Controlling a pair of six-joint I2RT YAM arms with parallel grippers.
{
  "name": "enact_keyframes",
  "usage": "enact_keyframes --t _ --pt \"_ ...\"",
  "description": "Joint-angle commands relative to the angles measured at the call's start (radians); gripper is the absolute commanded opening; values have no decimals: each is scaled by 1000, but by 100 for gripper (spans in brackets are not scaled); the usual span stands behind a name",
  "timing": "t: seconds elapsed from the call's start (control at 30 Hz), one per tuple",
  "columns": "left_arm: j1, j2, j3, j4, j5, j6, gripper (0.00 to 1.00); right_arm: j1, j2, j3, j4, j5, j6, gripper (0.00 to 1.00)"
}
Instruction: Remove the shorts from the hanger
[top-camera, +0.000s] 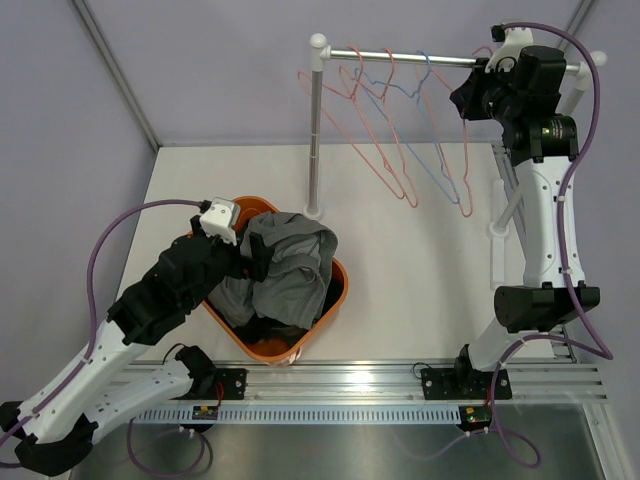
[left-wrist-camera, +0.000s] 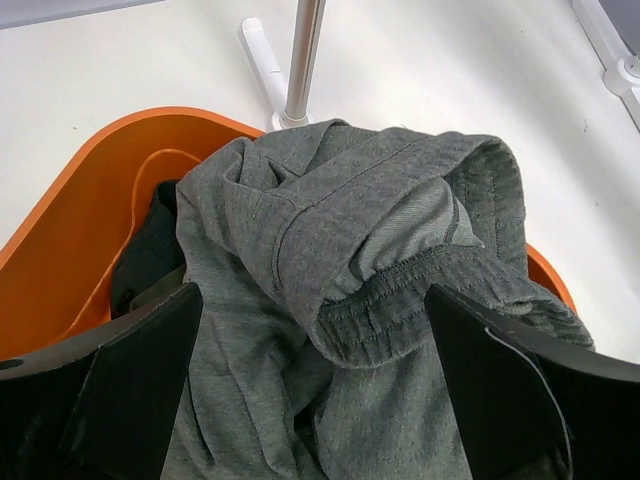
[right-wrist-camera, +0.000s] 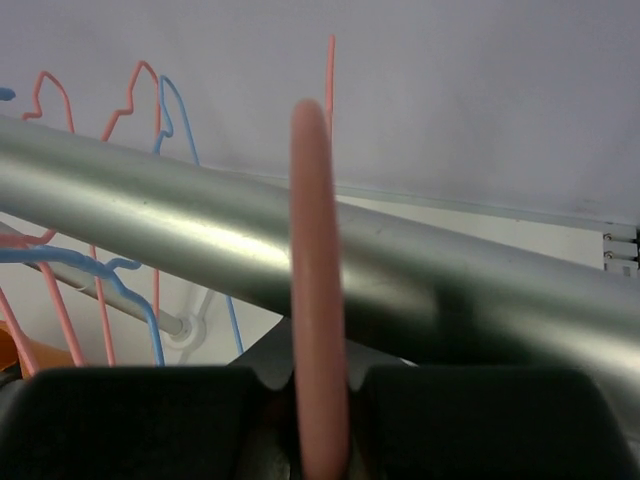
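Observation:
My right gripper lowers slightly next, bringing the pink hanger's hook down over the bar (top-camera: 483, 62), and opens there, as the pink hanger already hangs bare of shorts.
Grey shorts (top-camera: 290, 265) lie crumpled on top of darker shorts (left-wrist-camera: 150, 245) in the orange basket (top-camera: 338, 292). My left gripper (top-camera: 255, 258) hangs just over the pile, open, with its fingers on either side of the grey shorts (left-wrist-camera: 370, 260) and nothing held. My right gripper (top-camera: 470, 98) is up at the rail (top-camera: 400, 57), shut on the hook of a pink hanger (right-wrist-camera: 318, 300) that rests over the rail (right-wrist-camera: 150, 200). That hanger (top-camera: 467, 170) hangs bare. No shorts are on any hanger.
Several bare pink and blue wire hangers (top-camera: 390, 150) hang along the rail. The rack's upright pole (top-camera: 315, 140) stands just behind the basket and shows in the left wrist view (left-wrist-camera: 303, 55). The basket's orange wall (left-wrist-camera: 90, 210) is at my left.

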Motion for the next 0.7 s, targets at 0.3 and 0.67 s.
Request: enact_keyframes --t 0.3,0.67 --pt "-3 7 -4 27 26 9 99 18 -54 -118 94 -65 46 1" --pt "-3 14 -7 25 20 8 99 28 -122 -191 138 -14 70 30"
